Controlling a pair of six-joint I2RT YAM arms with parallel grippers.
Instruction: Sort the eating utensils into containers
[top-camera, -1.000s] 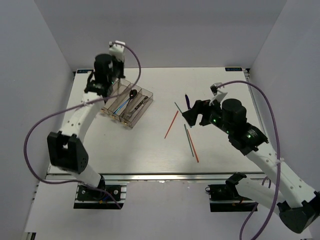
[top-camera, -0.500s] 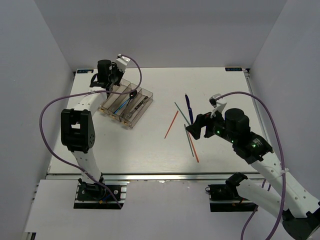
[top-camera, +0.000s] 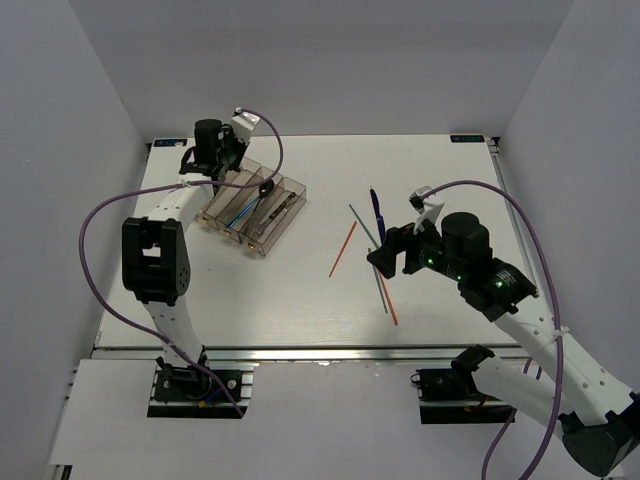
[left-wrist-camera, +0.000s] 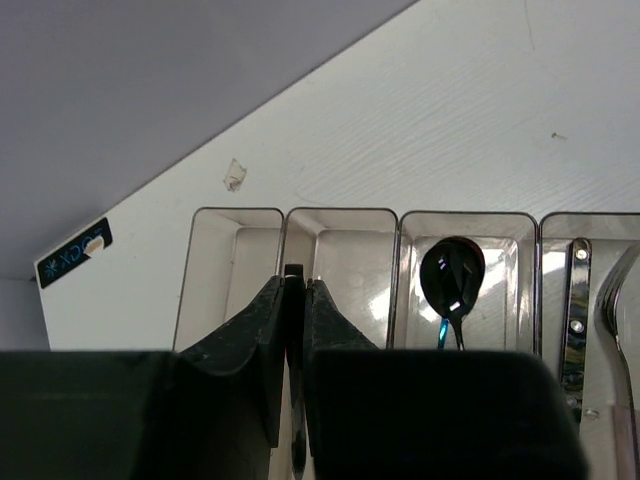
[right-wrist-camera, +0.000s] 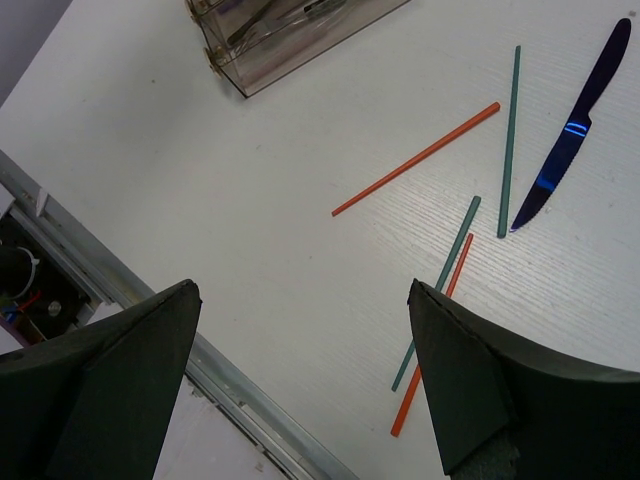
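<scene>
I will move my right gripper outward, turn it and lower it onto the blue knife's handle (top-camera: 376, 205) (right-wrist-camera: 604, 70), because the handle is below and outward of my gripper, clear of the chopsticks.
The smoky clear tray (top-camera: 268, 250) stands at the far left, its long compartments (left-wrist-camera: 340, 212) below my left wrist. Inside lie a dark spoon (left-wrist-camera: 452, 275) (top-camera: 265, 187) and a silver fork (left-wrist-camera: 615, 300). My left gripper (left-wrist-camera: 294, 282) (top-camera: 215, 152) hangs over the tray's far end, shut on a thin dark utensil seen edge-on. My right gripper (right-wrist-camera: 302, 290) (top-camera: 385, 255) stands wide open and empty above the orange and green chopsticks. Beside it lie a blue knife (right-wrist-camera: 570, 140) (top-camera: 376, 207), two orange chopsticks (right-wrist-camera: 415, 160) (right-wrist-camera: 432, 335) and two green chopsticks (right-wrist-camera: 508, 140) (right-wrist-camera: 440, 290).
A metal rail (right-wrist-camera: 130, 300) runs along the table's near edge below the right gripper. The grey back wall (left-wrist-camera: 150, 90) rises just past the tray. A blue-handled piece (top-camera: 240, 212) lies in one middle compartment.
My left gripper has come down over the tray's far end, still shut on the dark utensil. The right gripper has slid nearer, away from the knife and over the chopsticks.
</scene>
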